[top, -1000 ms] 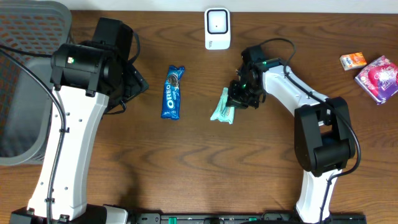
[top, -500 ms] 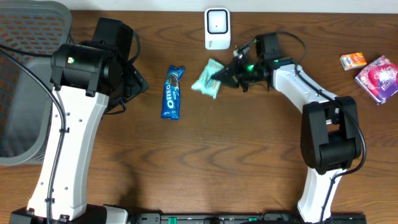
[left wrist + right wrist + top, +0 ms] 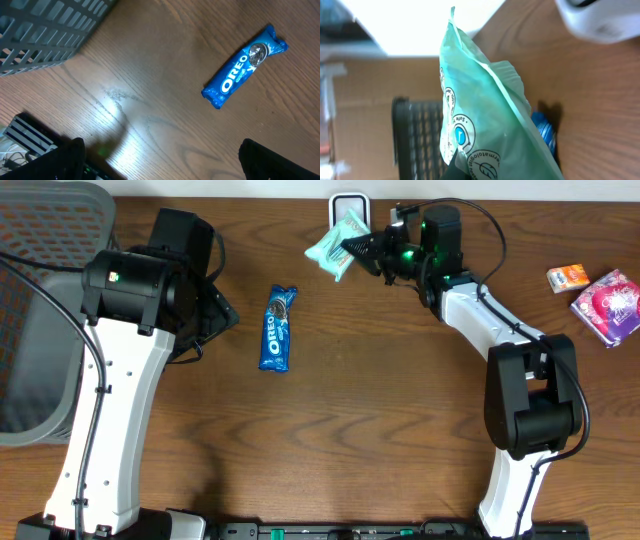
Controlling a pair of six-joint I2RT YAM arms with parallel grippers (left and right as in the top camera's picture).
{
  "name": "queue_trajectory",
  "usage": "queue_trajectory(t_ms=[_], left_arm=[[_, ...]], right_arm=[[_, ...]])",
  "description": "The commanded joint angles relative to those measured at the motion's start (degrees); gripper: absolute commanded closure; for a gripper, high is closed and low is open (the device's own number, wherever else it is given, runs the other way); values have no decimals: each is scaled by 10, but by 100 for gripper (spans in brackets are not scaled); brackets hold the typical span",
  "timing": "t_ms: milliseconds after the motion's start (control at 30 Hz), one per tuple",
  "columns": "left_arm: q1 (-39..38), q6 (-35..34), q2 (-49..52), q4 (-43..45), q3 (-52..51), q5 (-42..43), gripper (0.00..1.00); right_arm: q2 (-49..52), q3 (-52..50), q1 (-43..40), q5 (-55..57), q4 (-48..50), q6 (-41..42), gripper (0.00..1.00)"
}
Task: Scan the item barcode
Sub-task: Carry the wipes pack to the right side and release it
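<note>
My right gripper swings away from the scanner (image 3: 349, 200) toward the bare wood beside the orange box next, tips down and lowers the packet there, since that wood lies open.
My right gripper (image 3: 362, 248) is shut on a mint-green packet (image 3: 336, 242) and holds it in the air, tilted, just in front of the white scanner (image 3: 349, 200) at the table's back edge. The packet partly covers the scanner from above. In the right wrist view the packet (image 3: 490, 115) fills the middle, with printed round logos facing me and the scanner (image 3: 600, 20) at the top right. My left gripper (image 3: 160, 170) hangs open above bare wood, nothing between its fingers (image 3: 65, 160).
A blue Oreo bar (image 3: 277, 328) lies on the table left of centre, also in the left wrist view as the Oreo bar (image 3: 245, 66). A grey mesh basket (image 3: 40, 310) stands at the left. An orange box (image 3: 565, 277) and a pink packet (image 3: 607, 303) lie at the far right.
My right gripper has lifted the green packet off the table and carried it back and left, up to the scanner. The left arm has not moved.
</note>
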Motion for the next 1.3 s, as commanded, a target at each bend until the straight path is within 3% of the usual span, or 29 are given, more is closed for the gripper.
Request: queue_trajectory(t_ms=[0,133,333,433,700,933,1100,1267], left_arm=[[1,-3,0,-2,-1,-12,2],[1,-3,0,-2,-1,-12,2],[1,-3,0,-2,-1,-12,2],[1,-3,0,-2,-1,-12,2],[1,-3,0,-2,-1,-12,2],[1,-3,0,-2,-1,-12,2],[1,-3,0,-2,-1,-12,2],[1,-3,0,-2,-1,-12,2]], right_arm=[[21,51,-1,71,3,12,99],[64,139,-1,71,-28,-4,99],[156,321,-10,101,-196,-75,99],[187,365,-18,90,-228,-96,99],[195,376,-43,54,-223,-166,99],[190,403,-149,-85,-233,-204,99],[172,405,-242,-93,-364,-271,99],[155,406,-315,24,-544,-384,99]])
